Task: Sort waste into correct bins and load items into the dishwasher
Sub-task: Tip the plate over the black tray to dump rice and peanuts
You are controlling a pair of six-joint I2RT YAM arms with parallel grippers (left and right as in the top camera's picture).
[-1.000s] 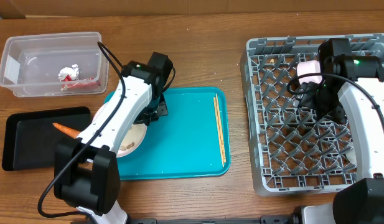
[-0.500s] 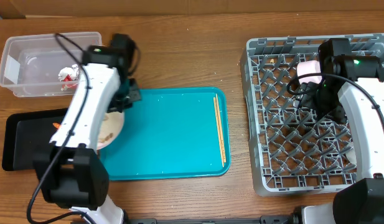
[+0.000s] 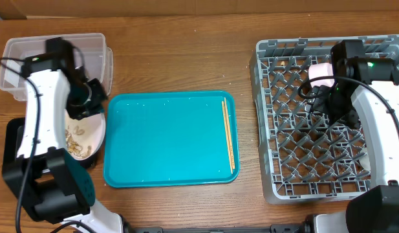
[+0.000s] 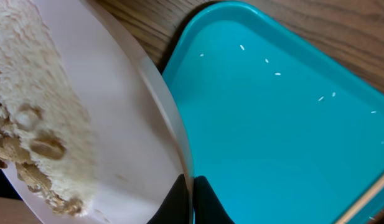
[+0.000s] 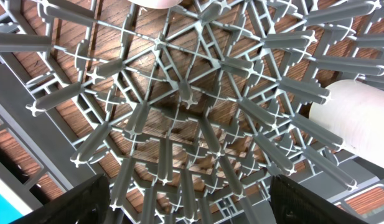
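Note:
The plate has scraps on it, so the left gripper should tilt over the black tray, then swing over the teal tray (image 3: 167, 139) beside the chopsticks and let go of the plate's rim.
My left gripper (image 4: 192, 186) is shut on the rim of the white plate (image 4: 117, 124), its two black fingers pinching the edge. Tan peanut-like scraps (image 4: 30, 149) lie on the plate's near side. In the overhead view the plate (image 3: 89, 129) with the scraps (image 3: 73, 139) hangs over the black tray (image 3: 10, 145), just below the clear tub (image 3: 15, 45). My right gripper (image 5: 192, 205) stands open above the grey dishwasher rack (image 3: 283, 168), with nothing between its fingers. Two chopsticks (image 3: 228, 133) lie on the teal tray (image 3: 167, 139).
A small white cup (image 3: 319, 70) sits among the pegs at the back of the rack. A white dish (image 5: 350, 121) stands in the rack to the right of my right gripper. The teal tray lies between the bins and the rack.
My left arm has carried the plate leftward off the teal tray to above the black tray. The right arm has not moved.

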